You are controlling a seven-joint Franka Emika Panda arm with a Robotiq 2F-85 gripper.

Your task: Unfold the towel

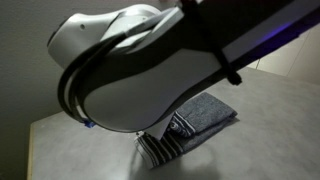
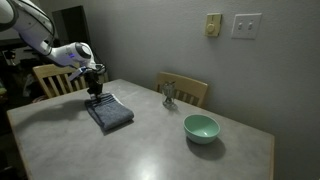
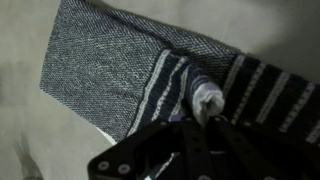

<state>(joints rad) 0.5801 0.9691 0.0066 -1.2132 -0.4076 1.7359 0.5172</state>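
Observation:
The gripper lifts the pinched stripes across next, then lowers and releases them. Bare tabletop lies past the towel's plain folded end, toward the green bowl.
The towel (image 2: 110, 113) lies folded on the grey table (image 2: 150, 150), dark grey-blue with a band of white stripes at one end (image 1: 160, 150). In the wrist view the towel (image 3: 110, 70) fills part of the frame, with bare table around it and its stripes running under the fingers. My gripper (image 3: 205, 108) is down on the striped end, its fingers drawn together on a small pinched fold of cloth. In an exterior view the gripper (image 2: 96, 92) stands upright on the towel's far end. In an exterior view the arm hides a small part of the towel (image 1: 205, 118).
A green bowl (image 2: 201, 127) sits on the table towards the near right. A small glass-like object (image 2: 168, 94) stands near the far edge. Wooden chairs (image 2: 186, 88) (image 2: 55, 78) stand behind the table. The wall has switch plates (image 2: 245, 25).

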